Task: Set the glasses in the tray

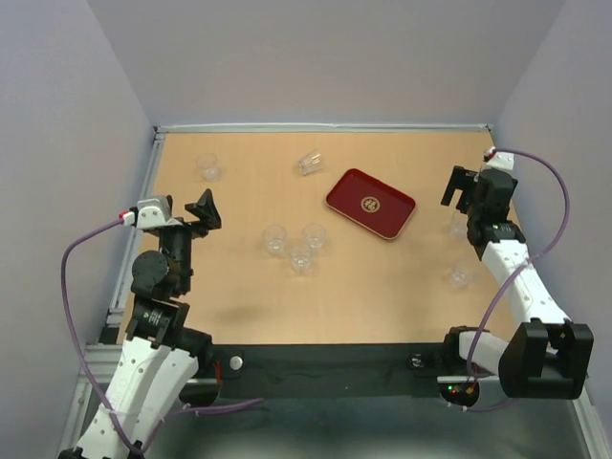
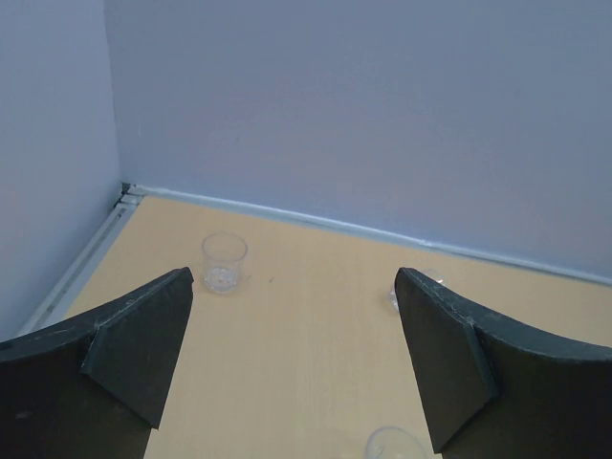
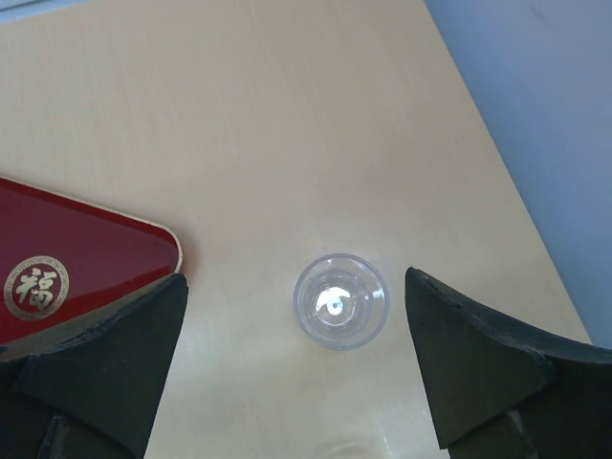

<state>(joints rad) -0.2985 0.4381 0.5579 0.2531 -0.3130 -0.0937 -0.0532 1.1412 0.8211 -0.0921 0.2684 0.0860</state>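
Observation:
The glass is below the robot's right gripper with its opening upward, so the right gripper will next lower its fingers astride the side of the glass's rim by the grey wall (image 1: 464, 219) (image 3: 384, 298), with one finger inside.
The dark red tray (image 1: 370, 204) with a gold emblem lies right of centre; its corner shows in the right wrist view (image 3: 76, 258). Several clear glasses stand on the table: one far left (image 1: 208, 167), one tipped on its side (image 1: 309, 163), three clustered mid-table (image 1: 301, 257), and two at the right (image 1: 460, 276). My right gripper (image 1: 469, 196) is open above the upper right glass (image 3: 339, 300), which lies between its fingers (image 3: 295, 279). My left gripper (image 1: 196, 218) is open and empty (image 2: 295, 273), facing the far-left glass (image 2: 224, 261).
Grey walls enclose the table on three sides, with a metal rail (image 1: 153, 182) along the left edge. A glass rim (image 2: 394, 445) shows at the bottom of the left wrist view. The tipped glass (image 2: 394, 295) peeks from behind the left gripper's right finger.

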